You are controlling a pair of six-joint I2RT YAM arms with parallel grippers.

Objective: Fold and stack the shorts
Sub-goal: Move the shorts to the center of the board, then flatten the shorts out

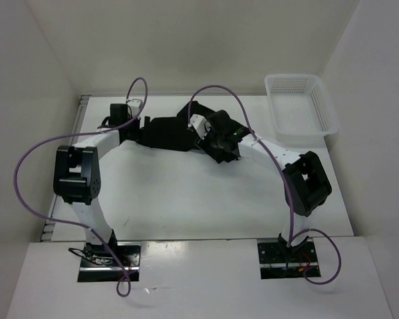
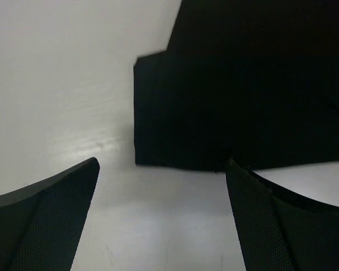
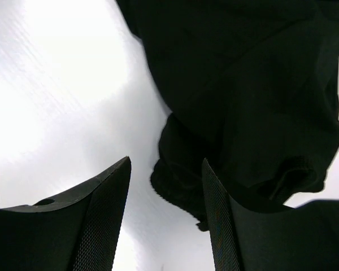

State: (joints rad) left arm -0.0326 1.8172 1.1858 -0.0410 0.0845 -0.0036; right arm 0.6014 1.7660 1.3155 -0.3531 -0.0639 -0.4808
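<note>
The shorts' squared corner lies just outward and below, so my left gripper lowers outward onto it next and closes where it shows between my fingers.
The black shorts (image 1: 169, 133) lie crumpled at the back middle of the white table, between my two grippers. My left gripper (image 1: 141, 131) is at their left end. In the left wrist view it (image 2: 163, 164) is open and empty, low over the table, with a flat squared corner of the shorts (image 2: 243, 84) just ahead of its right fingertip. My right gripper (image 1: 216, 139) is over the right end. In the right wrist view it (image 3: 166, 161) is open, with a rumpled edge of the shorts (image 3: 237, 84) lying between and behind its fingers. No logo shows.
A white mesh basket (image 1: 299, 109) stands at the back right corner of the table (image 1: 186, 193). White walls close in the table on the left, back and right. Purple cables loop over both arms.
</note>
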